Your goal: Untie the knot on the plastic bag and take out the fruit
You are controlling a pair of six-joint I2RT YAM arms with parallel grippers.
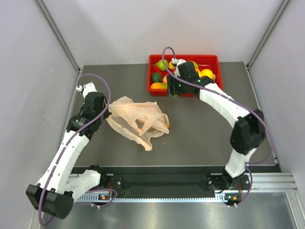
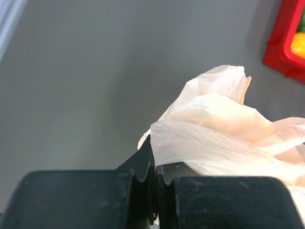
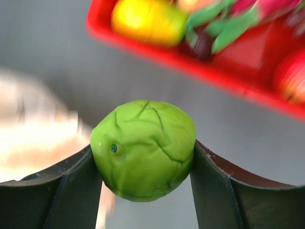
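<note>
The tray's bare bottom shows between the yellow and red fruits [image 3: 245, 58], so the robot's right gripper will next move the round green fruit outward past the red tray's near edge to that spot.
The pale peach plastic bag [image 1: 137, 118] lies crumpled on the dark table, its handle loops [image 1: 146, 141] trailing toward the near side. I cannot make out a knot. A bit of orange fruit [image 1: 167, 125] shows at the bag's right end. My left gripper [image 1: 106, 108] is shut on the bag's left edge, with thin plastic [image 2: 209, 138] pinched between the jaws [image 2: 155, 164]. My right gripper [image 1: 174, 92] is just in front of the red tray and is shut on a round green fruit [image 3: 143, 148], held between both fingers above the table.
The red tray [image 1: 215, 59] stands at the back centre, holding several toy fruits in yellow, green, orange and red. It also shows in the right wrist view [image 3: 157, 50] and its corner in the left wrist view [image 2: 281, 43]. Grey walls enclose the table on three sides.
</note>
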